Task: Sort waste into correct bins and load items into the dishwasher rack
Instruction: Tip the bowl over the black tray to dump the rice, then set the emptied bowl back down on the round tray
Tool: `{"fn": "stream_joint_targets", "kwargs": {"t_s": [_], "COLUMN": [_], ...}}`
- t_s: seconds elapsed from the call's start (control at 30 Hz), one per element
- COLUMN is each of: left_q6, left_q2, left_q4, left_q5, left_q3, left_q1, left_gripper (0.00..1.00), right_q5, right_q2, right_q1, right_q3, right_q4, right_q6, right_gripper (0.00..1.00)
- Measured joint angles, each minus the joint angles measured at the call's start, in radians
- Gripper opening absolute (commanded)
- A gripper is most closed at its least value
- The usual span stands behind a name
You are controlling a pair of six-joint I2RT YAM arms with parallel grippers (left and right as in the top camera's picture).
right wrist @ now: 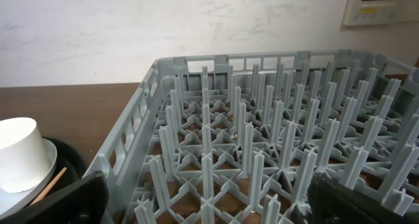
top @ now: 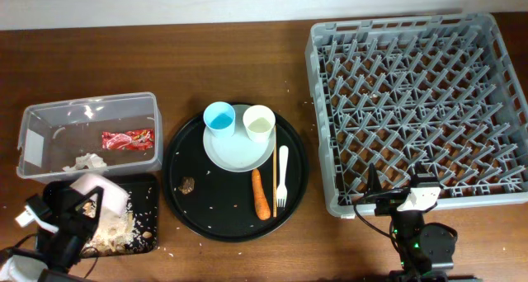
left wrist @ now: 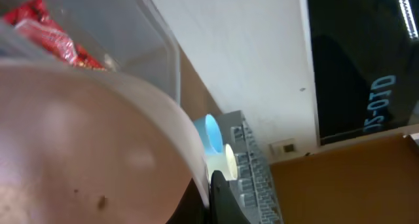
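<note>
The patch between brown scrap and carrot lies bare. My left gripper swings over the round black tray next, levels the bowl, lowers it there, then releases it.
My left gripper is shut on the rim of the small pinkish-white bowl, which is tilted over the shallow black tray. Beige rice scraps lie in that tray. In the left wrist view the bowl fills the lower left, pinched at my left gripper. The clear tub holds the red wrapper and white tissue. My right gripper stands open at the front edge of the grey dishwasher rack, with only rack pegs ahead of my right gripper.
The round black tray carries a blue cup and a cream cup on a pale plate. Beside them lie chopsticks, a white fork, an orange carrot and a small brown scrap. Crumbs dot the table.
</note>
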Motion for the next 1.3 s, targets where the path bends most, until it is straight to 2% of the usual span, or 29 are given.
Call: {"fn": "stream_joint_targets", "kwargs": {"t_s": [0.1,0.17,0.2,0.23,0.43,0.6,0.67,0.73,0.8,0.83,0.87,1.0,1.17,1.3], "left_q6": [-0.011,-0.014,-0.008,0.035,-0.035,-0.166,-0.243,-0.332,-0.423,-0.492,-0.528,-0.734,-0.907,-0.972], "left_q2": [0.000,0.000,0.000,0.000,0.004,0.004,0.003,-0.029,-0.076,-0.141,-0.173,-0.288,-0.261,-0.063], "left_q4": [0.043,0.029,-0.041,-0.038,0.079,0.101,0.087,0.080,0.076,0.076,0.078,0.112,0.114,0.143], "left_q5": [0.030,0.033,0.034,0.038,0.027,-0.037,-0.105,-0.205,-0.344,-0.459,-0.524,-0.909,-1.233,-1.328], "left_q3": [-0.002,-0.001,0.002,0.000,-0.003,0.027,0.119,0.175,0.226,0.290,0.310,0.340,0.342,0.346], "left_q1": [-0.022,-0.023,-0.024,-0.037,-0.081,-0.088,-0.094,-0.163,-0.313,-0.470,-0.530,-1.023,-1.535,-1.746], "left_gripper": [0.00,0.00,0.00,0.00,0.00,0.00,0.00,0.00,0.00,0.00,0.00,0.00,0.00,0.00], "right_q5": [0.000,0.000,0.000,0.000,0.000,0.000,0.000,0.000,0.000,0.000,0.000,0.000,0.000,0.000], "right_q2": [0.000,0.000,0.000,0.000,0.000,0.000,0.000,0.000,0.000,-0.001,-0.001,0.000,0.000,0.000], "right_q1": [0.000,0.000,0.000,0.000,0.000,0.000,0.000,0.000,0.000,0.000,0.000,0.000,0.000,0.000], "right_q3": [0.000,0.000,0.000,0.000,0.000,0.000,0.000,0.000,0.000,0.000,0.000,0.000,0.000,0.000], "right_q4": [0.000,0.000,0.000,0.000,0.000,0.000,0.000,0.000,0.000,0.000,0.000,0.000,0.000,0.000], "right_q6": [0.000,0.000,0.000,0.000,0.000,0.000,-0.001,0.000,0.000,0.000,0.000,0.000,0.000,0.000], "right_gripper": [0.98,0.99,0.99,0.99,0.99,0.99,0.99,0.99,0.99,0.99,0.99,0.99,0.99,0.99]}}
